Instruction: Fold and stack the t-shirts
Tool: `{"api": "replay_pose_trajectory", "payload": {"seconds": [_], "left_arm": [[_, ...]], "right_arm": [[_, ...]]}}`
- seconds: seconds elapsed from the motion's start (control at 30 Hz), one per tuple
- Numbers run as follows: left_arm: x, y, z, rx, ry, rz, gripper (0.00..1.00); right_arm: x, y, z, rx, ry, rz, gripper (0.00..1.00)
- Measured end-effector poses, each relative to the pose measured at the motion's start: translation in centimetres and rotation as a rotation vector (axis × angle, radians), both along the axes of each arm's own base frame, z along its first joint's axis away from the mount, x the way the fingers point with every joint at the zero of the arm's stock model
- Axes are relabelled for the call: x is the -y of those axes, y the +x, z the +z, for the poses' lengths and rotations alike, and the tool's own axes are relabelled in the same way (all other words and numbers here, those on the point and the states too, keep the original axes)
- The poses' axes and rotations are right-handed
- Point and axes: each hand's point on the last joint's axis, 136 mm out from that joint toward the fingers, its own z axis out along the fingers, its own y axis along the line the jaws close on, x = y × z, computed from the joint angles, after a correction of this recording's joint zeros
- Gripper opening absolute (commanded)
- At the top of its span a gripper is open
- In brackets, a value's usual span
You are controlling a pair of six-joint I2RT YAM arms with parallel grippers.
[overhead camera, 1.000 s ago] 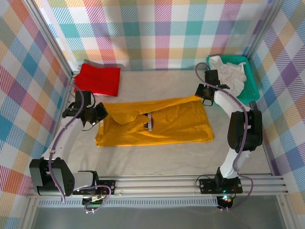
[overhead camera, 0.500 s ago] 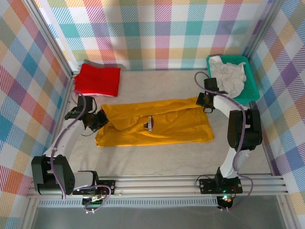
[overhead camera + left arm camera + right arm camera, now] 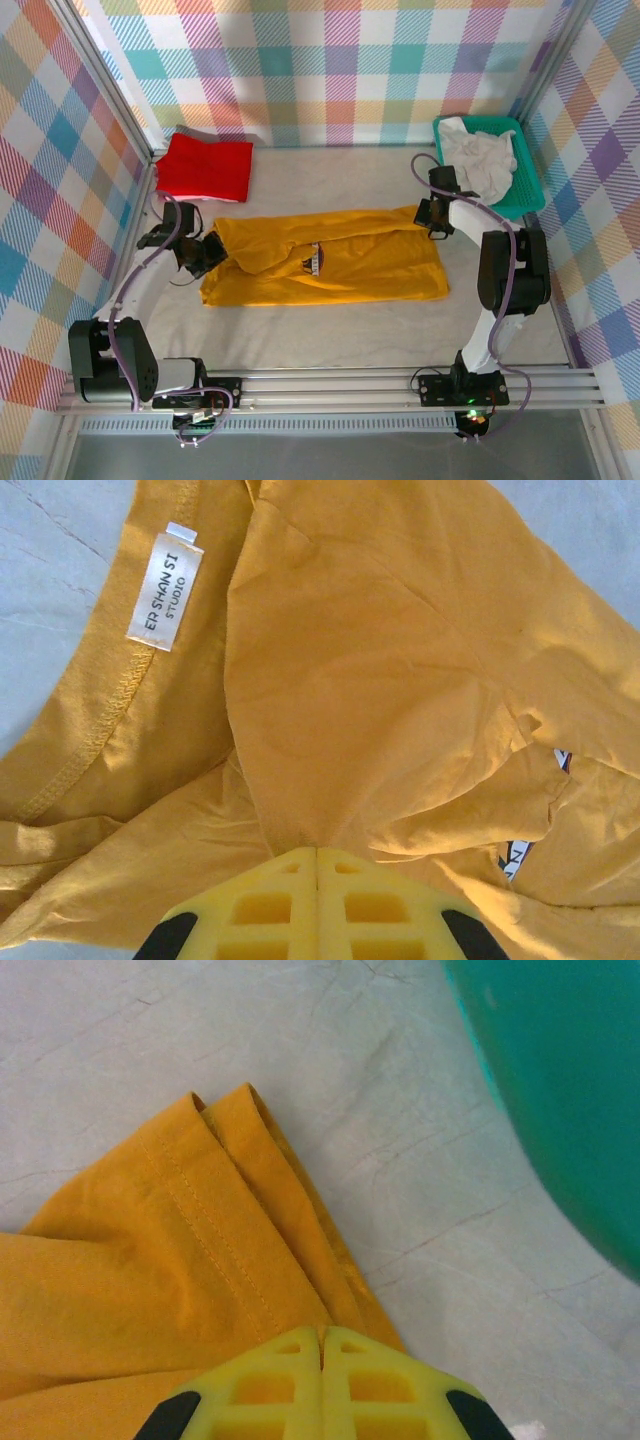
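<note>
The shirt's lower layer is still uncovered at the shirt's near edge, so my left gripper will pull the pinched fold back a little toward that edge and let it go.
The mustard-yellow t-shirt [image 3: 350, 268] lies across the middle of the table, its far edge folded over toward the near side. My left gripper [image 3: 213, 248] is shut on the shirt's left end; in the left wrist view the yellow fingertips [image 3: 317, 852] pinch a fold of cloth below the neck label [image 3: 165, 585]. My right gripper [image 3: 430, 214] is shut on the shirt's far right corner, where the stitched hem [image 3: 225, 1230] runs into the closed fingertips [image 3: 322, 1332]. A folded red t-shirt [image 3: 208, 167] rests at the back left. An off-white t-shirt [image 3: 482, 155] lies crumpled in the basket.
The teal mesh basket [image 3: 528, 192] stands at the back right, close beside my right gripper, and its wall [image 3: 560, 1080] shows in the right wrist view. Plaid walls enclose the table on three sides. Bare grey table [image 3: 330, 335] lies near the arm bases.
Both grippers have shifted slightly toward the near side with the shirt's far edge. The fold has been drawn straighter and flatter across the shirt.
</note>
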Motion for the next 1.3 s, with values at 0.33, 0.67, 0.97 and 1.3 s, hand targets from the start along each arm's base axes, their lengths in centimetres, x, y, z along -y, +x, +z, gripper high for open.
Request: {"api": "replay_pose_trajectory", "payload": {"seconds": [0.33,0.67,0.97,1.3], "left_arm": [[0.0,-0.1,-0.3,0.003,-0.005,-0.003,0.0],[0.1,0.0,-1.1,-0.007,-0.016,-0.005,0.0],[1.0,0.1,-0.5,0.005,-0.073,-0.014,0.0],[1.2,-0.6,1.8,0.068,-0.086,-0.008,0.0]], "right_arm": [[0.3,-2.1,-0.1,-0.038,0.014,-0.035,0.17],[-0.2,-2.2,3.6,0.002,0.026,-0.027,0.16],[-9.3,-2.4,5.8,0.069,0.186,0.253,0.26],[-17.5,-3.3,7.0,0.114,0.363,0.487,0.26]]}}
